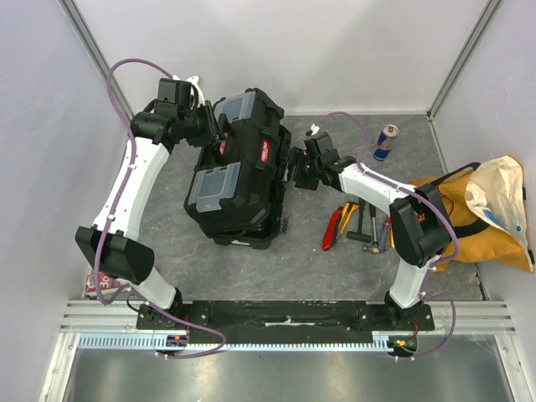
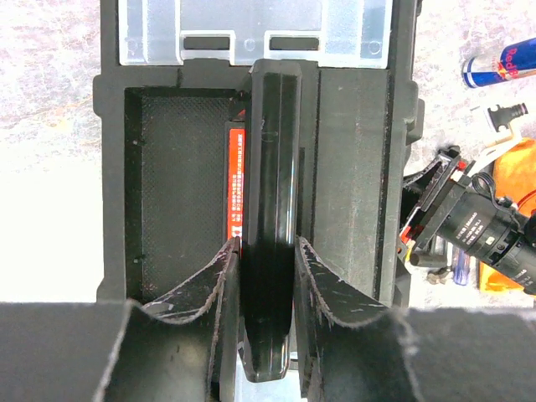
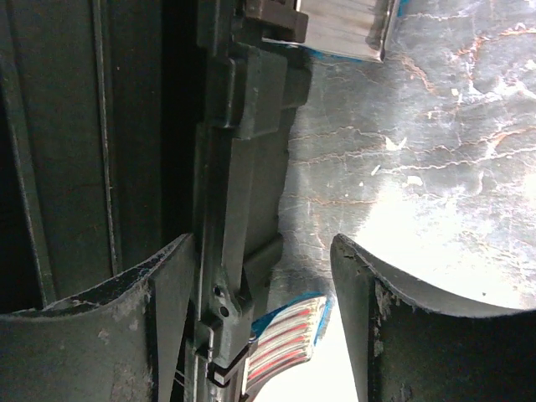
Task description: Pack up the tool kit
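The tabletop is bare below my left gripper and to its left in the top view. I will swing the tilted lid down that way and let go of the lid's handle.
The black toolbox (image 1: 239, 172) stands mid-table with two clear-lidded compartments (image 1: 216, 182) on top. My left gripper (image 1: 211, 130) is shut on its black carry handle (image 2: 270, 151). Both fingers (image 2: 219, 285) press the handle's sides, next to the red label (image 2: 235, 184). My right gripper (image 1: 293, 172) is open at the box's right side wall (image 3: 126, 126). A shiny metal latch (image 3: 289, 335) sticks out between its fingers (image 3: 172, 285), and the left finger lies against the box. Several red, yellow and black-handled hand tools (image 1: 352, 222) lie on the table right of the box.
A blue-silver drink can (image 1: 385, 142) stands at the back right and also shows in the left wrist view (image 2: 502, 63). A yellow-orange fabric bag (image 1: 481, 209) lies at the right edge. White walls close in the sides and back. A second latch (image 3: 343, 29) shows farther along the box.
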